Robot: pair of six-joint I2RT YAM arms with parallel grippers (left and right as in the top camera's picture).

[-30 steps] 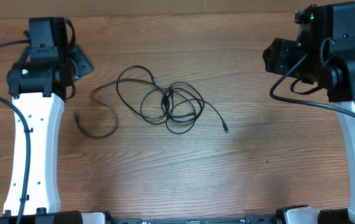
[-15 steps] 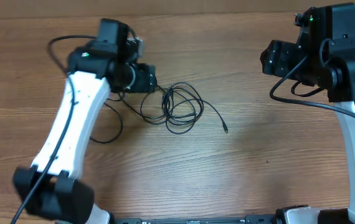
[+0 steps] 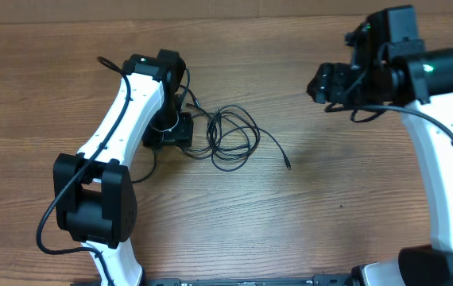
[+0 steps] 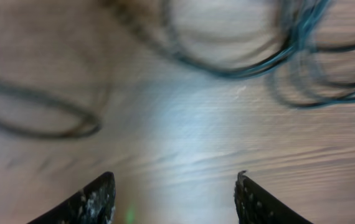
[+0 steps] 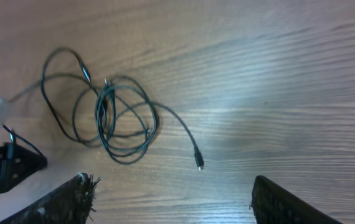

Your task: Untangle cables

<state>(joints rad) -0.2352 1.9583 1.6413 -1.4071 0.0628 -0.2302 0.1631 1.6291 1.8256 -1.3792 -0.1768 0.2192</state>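
The coil's loops lie crossed over one another, so the robot's right gripper will move down and to the left in the overhead view onto the coil's plug-side edge (image 3: 257, 133) (image 5: 156, 117).
The cables (image 3: 230, 137) are thin black cords lying in tangled loops on the wooden table, with one plug end (image 3: 288, 165) trailing to the right. My left gripper (image 3: 168, 132) hangs low over the left part of the tangle, open and empty; in the left wrist view (image 4: 174, 199) blurred loops (image 4: 240, 62) lie just ahead of its fingers. My right gripper (image 3: 319, 83) is open and empty, high up to the right of the tangle. The right wrist view (image 5: 171, 199) shows the whole coil (image 5: 118, 118) and the plug end (image 5: 198, 164).
The wooden table (image 3: 306, 222) stretches all round. The left arm's white link (image 3: 111, 135) covers the left loop of cable. The thick black arm cable (image 3: 67, 199) hangs by the left arm.
My left arm has swung from the far left corner over the tangle and come down low on it. My right gripper has moved left toward the middle.
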